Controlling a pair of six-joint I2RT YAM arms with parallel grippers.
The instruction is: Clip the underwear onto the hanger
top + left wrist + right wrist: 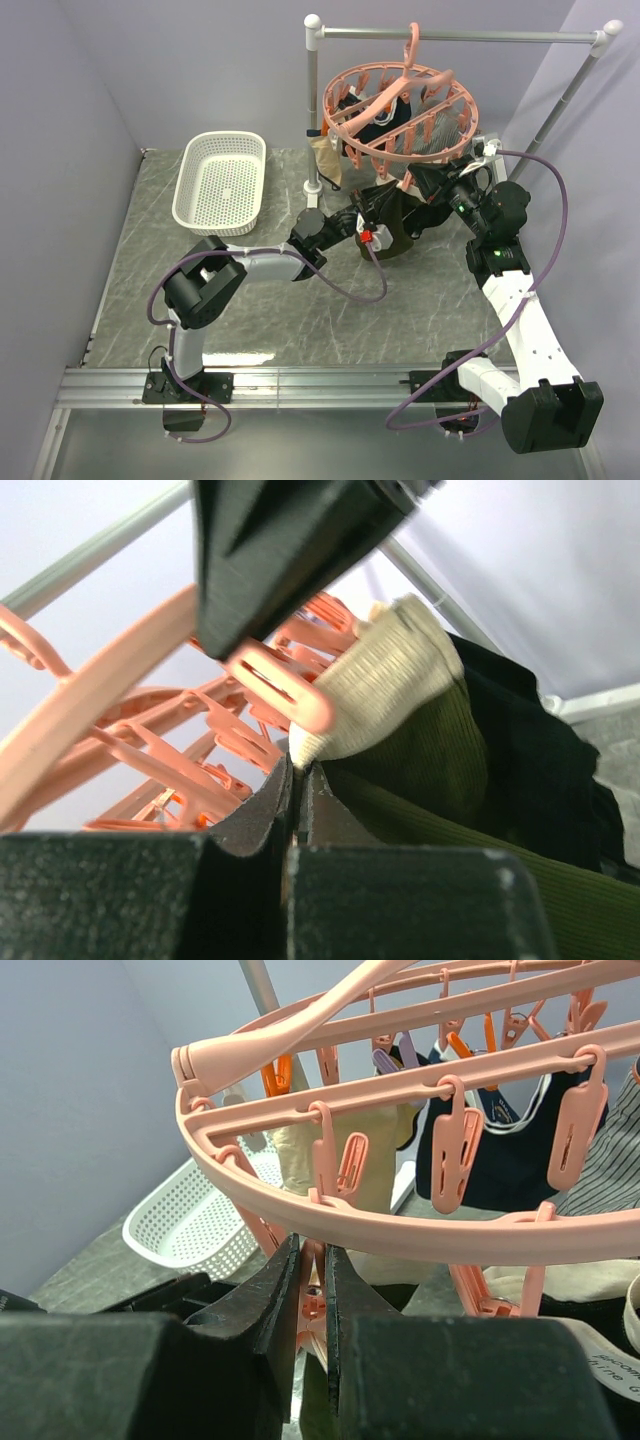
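I should keep my left gripper in place beside the pink peg and open its fingers off the waistband's edge, because the end of the peg is over the beige waistband (385,675).
The salmon-pink round clip hanger (400,105) hangs by its hook from the grey rail. The olive-green underwear (392,232) with a beige waistband (385,675) hangs below the ring's near side. My left gripper (298,765) is shut on the waistband's edge and holds it up against a pink peg (280,685). My right gripper (312,1260) is shut on a pink peg (313,1300) under the ring's rim (400,1230), squeezing it. In the top view both grippers, the left (372,222) and the right (425,180), meet under the ring's near edge.
A white perforated basket (222,180) stands at the back left of the marble table. The grey rail stand (315,100) carries the hanger. A tan garment (330,1150), a dark navy one (510,1150) and a striped one (610,1150) hang from other pegs.
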